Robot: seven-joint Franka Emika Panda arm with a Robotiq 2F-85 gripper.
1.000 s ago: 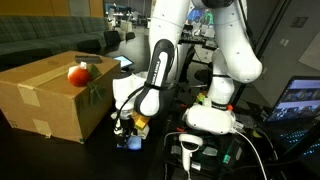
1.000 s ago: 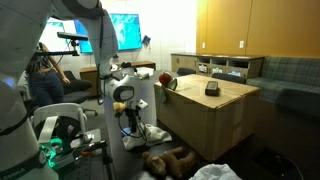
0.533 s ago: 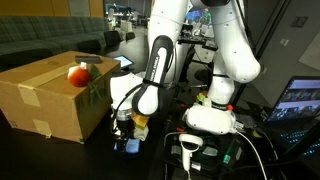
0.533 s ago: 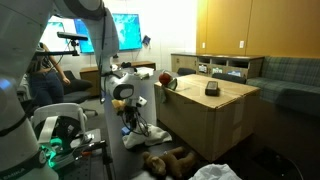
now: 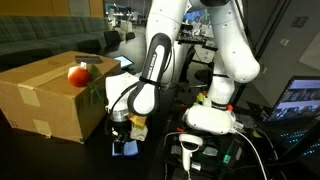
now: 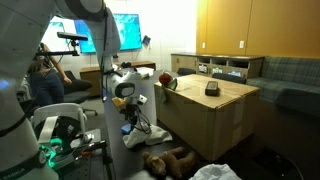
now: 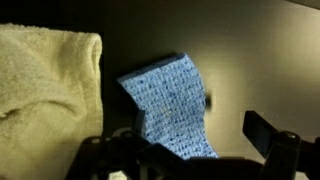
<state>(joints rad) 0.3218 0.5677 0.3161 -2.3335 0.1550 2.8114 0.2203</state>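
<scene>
The gripper moves down onto the blue sponge's lower end (image 5: 126,148) (image 7: 184,138) next and closes, since its open fingers already stand on either side of it.
A blue sponge (image 7: 170,105) lies on the dark table, filling the middle of the wrist view. My gripper (image 7: 185,150) hangs just above it, open, its dark fingers (image 7: 270,135) on either side of the sponge's lower end with nothing held. A cream towel (image 7: 45,95) lies right beside the sponge on the left. In both exterior views the gripper (image 5: 122,132) (image 6: 132,128) points down at the table beside a cardboard box (image 5: 45,95), with the blue sponge (image 5: 125,148) just under it.
A red apple (image 5: 77,73) sits on top of the cardboard box. The robot's white base (image 5: 210,118) stands close by, with cables around it. A dark object (image 6: 212,88) also sits on top of the cardboard box; a brown plush toy (image 6: 165,160) lies on the dark table.
The arm has lowered and shifted a little, bringing the gripper closer down over the blue sponge. The jaws have stayed open.
</scene>
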